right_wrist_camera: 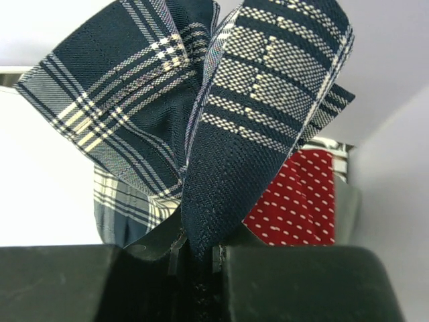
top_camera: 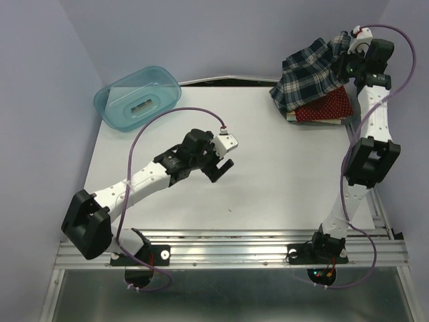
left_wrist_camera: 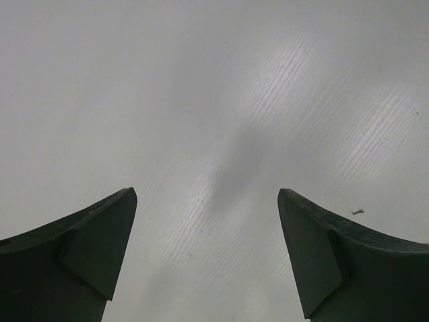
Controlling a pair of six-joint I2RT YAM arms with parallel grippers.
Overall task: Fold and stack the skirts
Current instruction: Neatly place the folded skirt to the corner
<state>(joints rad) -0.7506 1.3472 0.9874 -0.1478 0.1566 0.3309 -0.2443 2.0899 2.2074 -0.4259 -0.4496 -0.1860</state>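
The end of the plaid skirt hangs above the dotted skirt, so my right gripper should next lower it onto the stack's end by the side (top_camera: 342, 102) (right_wrist_camera: 312, 201).
The plaid skirt (top_camera: 310, 72) hangs bunched at the table's far right corner, lifted at one end by my right gripper (top_camera: 346, 47), which is shut on a fold of it (right_wrist_camera: 221, 201). Under it lies the folded dark red dotted skirt (top_camera: 328, 107), also seen in the right wrist view (right_wrist_camera: 298, 198). A strip of orange-cream cloth (top_camera: 292, 117) peeks out at the stack's left edge. My left gripper (top_camera: 222, 166) hovers open and empty over the bare white table (left_wrist_camera: 214, 121) near the middle.
A translucent teal bin (top_camera: 138, 97) stands at the far left corner, with a small object inside. The table's back edge and a dark gap run behind the stack. Purple cables loop over both arms.
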